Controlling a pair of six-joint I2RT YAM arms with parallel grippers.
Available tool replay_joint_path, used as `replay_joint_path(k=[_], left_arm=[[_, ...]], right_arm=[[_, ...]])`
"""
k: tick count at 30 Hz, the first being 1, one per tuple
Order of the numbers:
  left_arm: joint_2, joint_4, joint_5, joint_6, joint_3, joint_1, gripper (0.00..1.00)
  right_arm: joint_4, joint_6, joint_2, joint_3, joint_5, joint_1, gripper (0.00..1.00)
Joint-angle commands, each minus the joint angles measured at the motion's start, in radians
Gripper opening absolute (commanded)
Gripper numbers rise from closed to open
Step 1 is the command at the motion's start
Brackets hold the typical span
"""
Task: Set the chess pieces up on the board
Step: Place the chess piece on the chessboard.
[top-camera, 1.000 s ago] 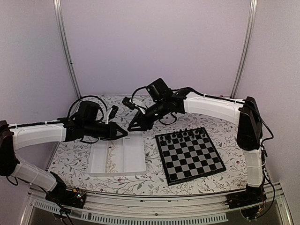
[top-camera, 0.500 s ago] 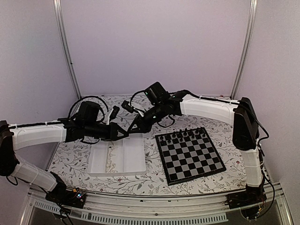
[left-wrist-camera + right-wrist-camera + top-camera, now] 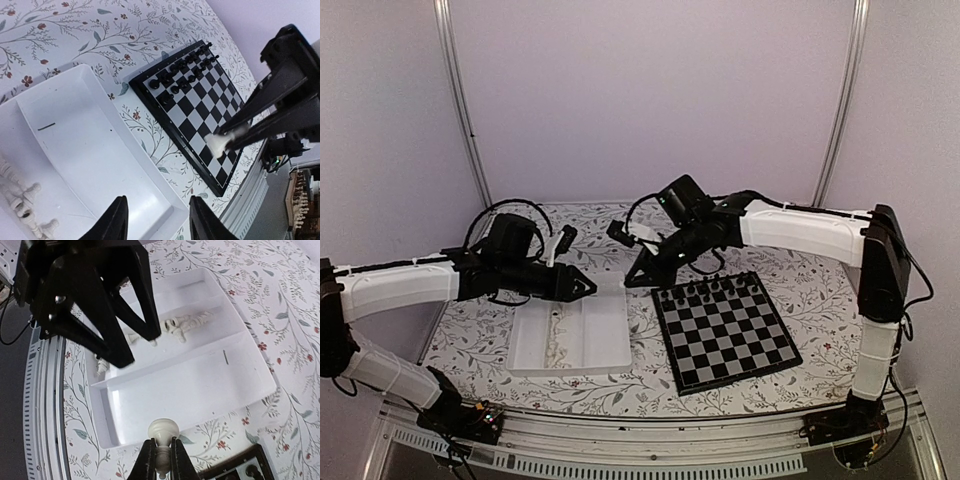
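Note:
My right gripper moves to the right in the top view, back and down onto the board's near row [image 3: 719, 371] next, where the squares still stand empty.
The board [image 3: 725, 330] lies right of centre, with black pieces [image 3: 712, 288] on its two far rows. It also shows in the left wrist view [image 3: 195, 100]. My right gripper [image 3: 632, 280] hangs just off the board's far left corner, shut on a cream-white piece [image 3: 162, 437] with a round base. That piece shows in the left wrist view too [image 3: 217, 143]. My left gripper [image 3: 588, 288] is open and empty above the right compartment of the white tray [image 3: 605, 335]. Several cream pieces [image 3: 187, 322] lie in the tray's left compartment.
The tray's right compartment [image 3: 85, 150] holds no pieces. The left gripper's dark body [image 3: 90, 295] hangs over the tray close to the right gripper. The table has a floral cloth [image 3: 620, 390]. Metal posts stand at the back corners.
My right gripper has moved right, from over the tray's far edge to the board's far left corner, with the cream piece in it. The left gripper has barely moved.

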Motion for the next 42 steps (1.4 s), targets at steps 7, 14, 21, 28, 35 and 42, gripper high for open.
replay_joint_path(k=[7,14,21,28,35,42], left_arm=[[-0.024,-0.198,-0.227,0.221,0.104,0.004,0.44],[0.023,-0.24,-0.264,0.254,0.144,0.011,0.44],[0.033,-0.243,-0.248,0.234,0.133,0.01,0.44],[0.028,-0.247,-0.254,0.23,0.122,0.009,0.44],[0.027,-0.253,-0.261,0.228,0.107,0.01,0.44],[0.027,-0.251,-0.256,0.217,0.086,0.01,0.44]], right_arm=[[-0.164,-0.267,-0.452,-0.434,0.227,-0.084,0.0],[-0.34,-0.37,-0.567,-0.593,0.184,-0.091,0.0],[-0.36,-0.393,-0.551,-0.689,0.196,-0.089,0.0],[-0.33,-0.387,-0.517,-0.716,0.256,-0.037,0.01],[-0.338,-0.383,-0.474,-0.7,0.259,-0.008,0.02],[-0.339,-0.368,-0.418,-0.664,0.267,0.017,0.02]])
